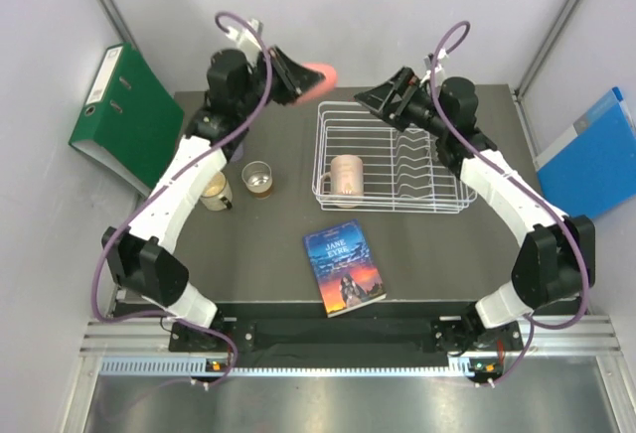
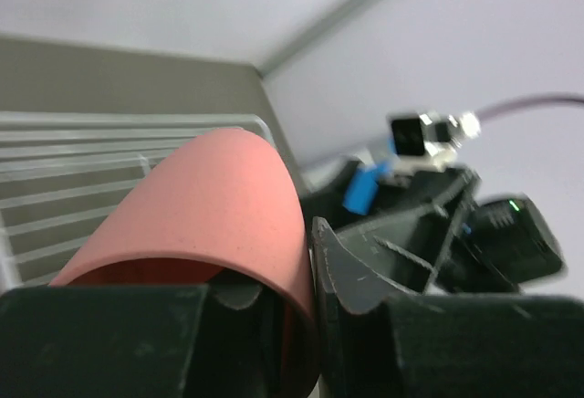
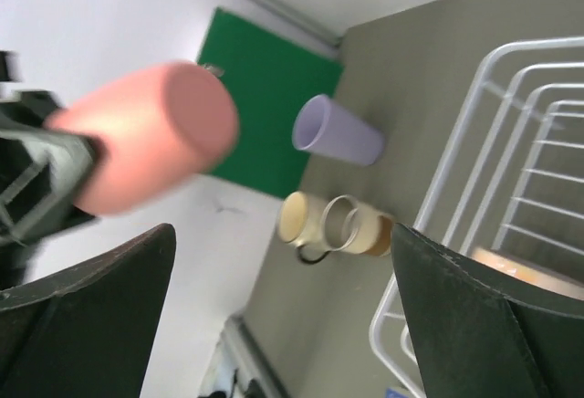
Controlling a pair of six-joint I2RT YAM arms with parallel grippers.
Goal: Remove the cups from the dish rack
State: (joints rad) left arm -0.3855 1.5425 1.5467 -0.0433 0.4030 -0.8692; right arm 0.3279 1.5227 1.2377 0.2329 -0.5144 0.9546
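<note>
The table beyond the clear glass cup is empty. My left gripper needs to tilt to point down next and lower toward the lilac tumbler, onto that table.
My left gripper [image 1: 301, 77] is shut on the rim wall of the salmon-pink cup [image 1: 320, 74], held in the air left of the dish rack's [image 1: 437, 115] far corner. In the left wrist view one finger sits inside the cup [image 2: 219, 206] and the other [image 2: 351, 261] presses its outside. My right gripper [image 1: 383, 95] hangs open and empty over the rack's far side, facing the pink cup [image 3: 151, 142]. A pale peach mug [image 1: 346, 175] stands in the rack. On the table lie the lilac tumbler [image 3: 338, 131], a beige mug [image 1: 214, 193] and a clear glass cup [image 1: 258, 179].
A paperback book [image 1: 344, 266] lies in front of the rack. A green binder [image 1: 124, 115] leans at the far left and a blue folder [image 1: 596, 150] at the right. Walls close in the table's far side.
</note>
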